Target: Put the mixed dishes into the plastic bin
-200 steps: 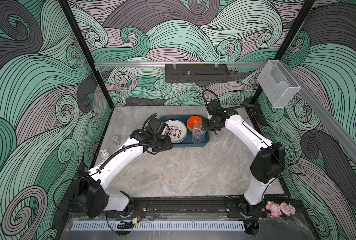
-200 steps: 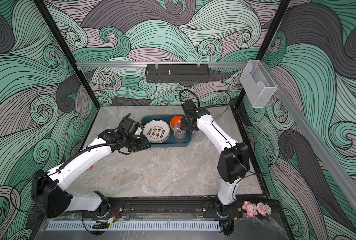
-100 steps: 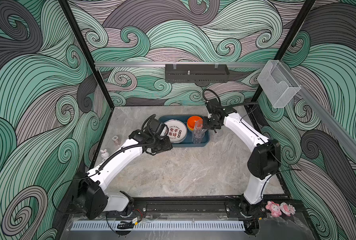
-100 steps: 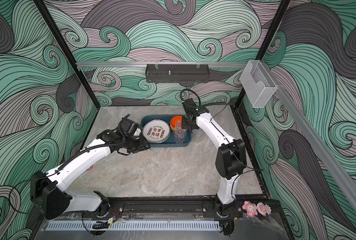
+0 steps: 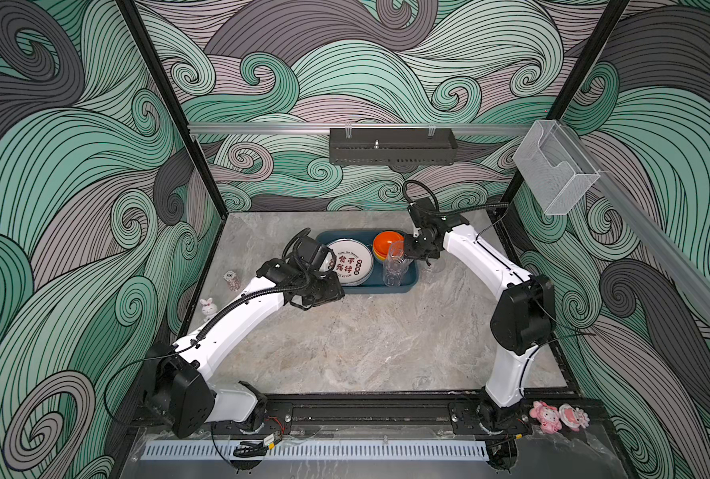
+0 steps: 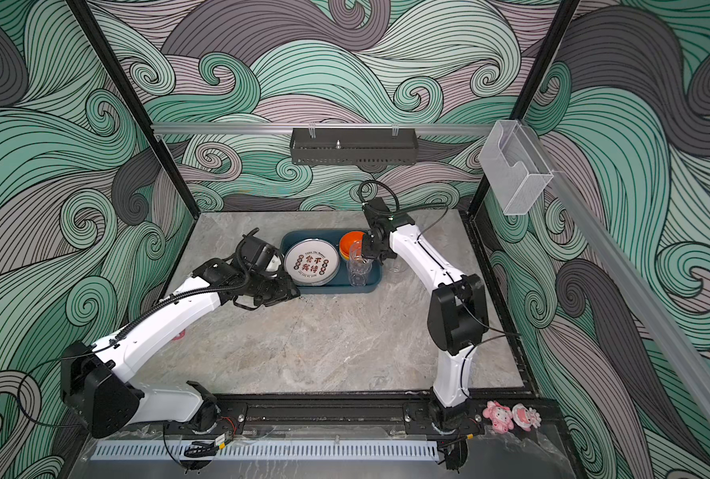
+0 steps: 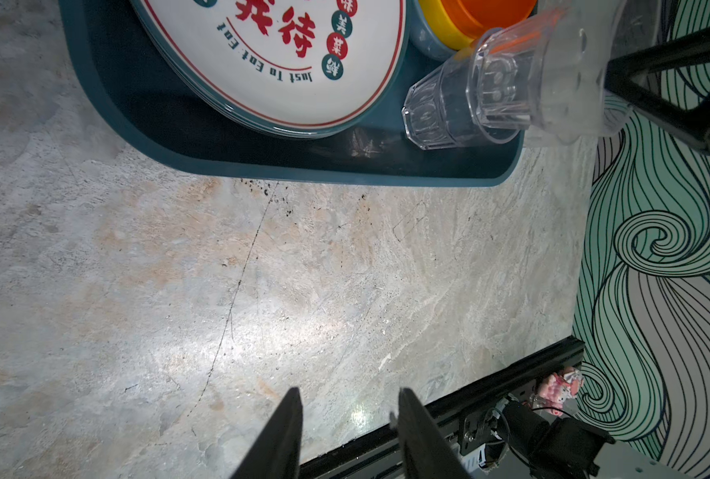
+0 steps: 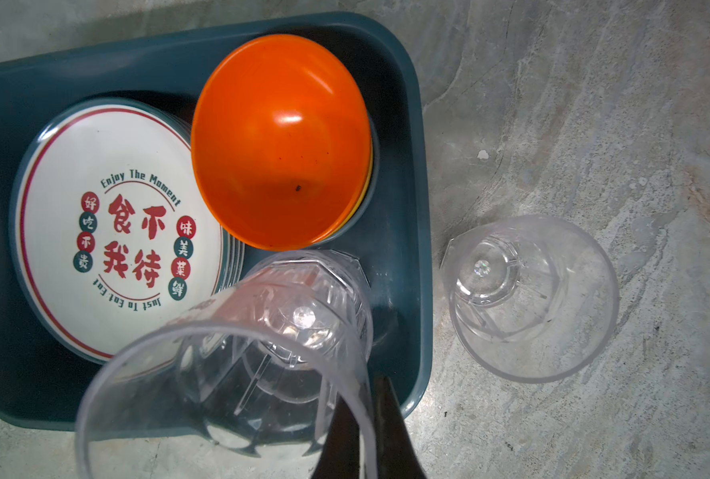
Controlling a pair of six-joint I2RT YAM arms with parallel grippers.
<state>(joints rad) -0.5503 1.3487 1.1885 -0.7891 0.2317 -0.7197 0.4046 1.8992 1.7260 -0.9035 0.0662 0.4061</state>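
Note:
Next, my right gripper lowers slightly over that standing tumbler (image 5: 393, 276) (image 8: 345, 289) and releases the clear tumbler's rim, because the held tumbler sits partly inside the one in the bin.
The teal plastic bin (image 5: 365, 288) (image 8: 403, 166) holds a stack of printed plates (image 5: 351, 263) (image 8: 125, 232) and an orange bowl (image 5: 387, 242) (image 8: 278, 141) nested on a yellow and a blue one. My right gripper (image 8: 365, 414) (image 5: 411, 251) is shut on the rim of a clear tumbler (image 8: 146, 373) (image 7: 560, 74). That tumbler sits partly inside another tumbler (image 7: 432, 112) standing in the bin's near right corner. A third tumbler (image 8: 527, 298) stands on the table just right of the bin. My left gripper (image 7: 349, 398) (image 5: 328, 290) hangs open and empty over the table by the bin's front left corner.
A white rabbit figurine (image 5: 208, 307) and a small patterned cup (image 5: 232, 280) stand by the left wall. A black perforated tray (image 5: 392, 145) hangs on the back rail and a white wire-mesh box (image 5: 554, 166) on the right rail. Pink figurines (image 5: 556, 416) sit at the front right.
The right arm's elbow has drifted a little to the left while its gripper keeps the tumbler over the bin. The left arm has hardly moved.

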